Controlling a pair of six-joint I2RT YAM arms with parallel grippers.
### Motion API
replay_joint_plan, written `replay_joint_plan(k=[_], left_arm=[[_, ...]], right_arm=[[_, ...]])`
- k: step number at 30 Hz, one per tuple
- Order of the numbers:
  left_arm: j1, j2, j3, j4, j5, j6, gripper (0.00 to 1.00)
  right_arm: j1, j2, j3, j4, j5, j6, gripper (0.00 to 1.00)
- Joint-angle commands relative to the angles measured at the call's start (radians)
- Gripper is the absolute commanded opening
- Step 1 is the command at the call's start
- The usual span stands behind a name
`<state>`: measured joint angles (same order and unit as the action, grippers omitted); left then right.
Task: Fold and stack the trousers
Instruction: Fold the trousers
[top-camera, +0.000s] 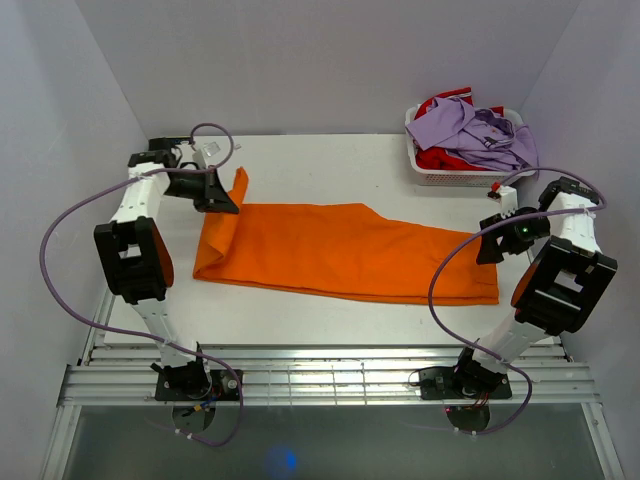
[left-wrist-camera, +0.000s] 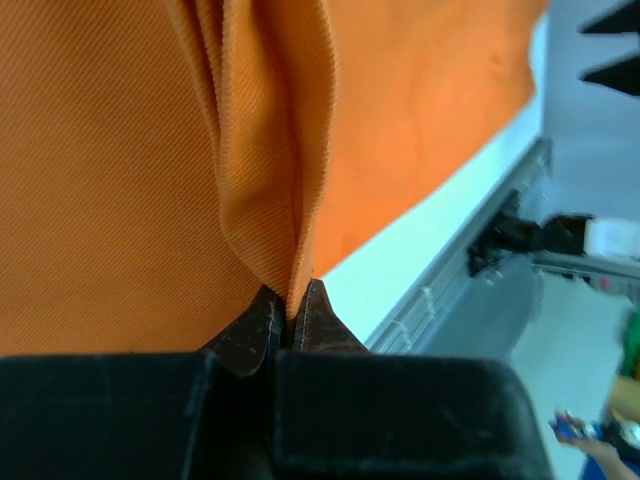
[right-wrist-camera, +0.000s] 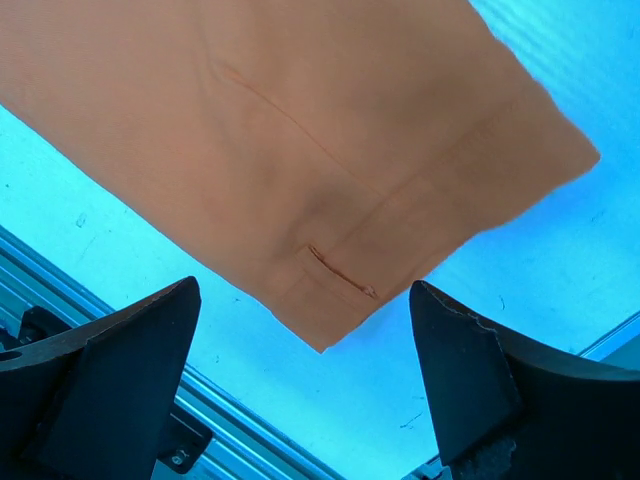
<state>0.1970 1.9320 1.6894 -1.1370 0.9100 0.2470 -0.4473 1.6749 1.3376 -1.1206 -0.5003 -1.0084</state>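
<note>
The trousers' flat middle is below my left gripper and to its right in the top view, so I will carry the trousers' lifted end there, lower it and release it.
The bright orange trousers lie stretched across the table, folded lengthwise, legs ending at the left. My left gripper is shut on a pinched fold of the trousers' left end and holds that corner lifted above the table. My right gripper is open and empty, hovering above the trousers' right-hand corner, with its fingers spread wide on either side of the corner and clear of the cloth.
A white basket at the back right holds a lilac shirt and a red garment. The table's front metal rail runs along the near edge. Walls close in on both sides.
</note>
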Motion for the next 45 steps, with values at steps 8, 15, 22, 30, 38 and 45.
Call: replay_joint_plan(k=[8, 15, 22, 30, 38, 45], left_arm=[[-0.379, -0.185, -0.283, 0.615, -0.281, -0.613, 0.00], [-0.542, -0.116, -0.345, 0.758, -0.422, -0.785, 0.00], [-0.649, -0.094, -0.407, 0.905, -0.513, -0.908, 0.00], [-0.729, -0.070, -0.425, 0.939, -0.554, -1.003, 0.00], [-0.768, 0.005, -0.378, 0.919, -0.603, -1.042, 0.05], [-0.792, 0.035, -0.338, 0.901, -0.579, -1.026, 0.72]], right_arm=[[-0.166, 0.045, 0.008, -0.011, 0.040, 0.016, 0.90], [-0.188, 0.048, -0.014, 0.013, 0.106, 0.040, 0.90], [-0.188, 0.029, -0.055, 0.025, 0.120, 0.056, 0.90], [-0.188, 0.035, -0.052, 0.019, 0.131, 0.054, 0.90], [-0.188, 0.045, -0.058, 0.019, 0.121, 0.056, 0.90], [-0.188, 0.040, -0.071, 0.024, 0.120, 0.050, 0.90]])
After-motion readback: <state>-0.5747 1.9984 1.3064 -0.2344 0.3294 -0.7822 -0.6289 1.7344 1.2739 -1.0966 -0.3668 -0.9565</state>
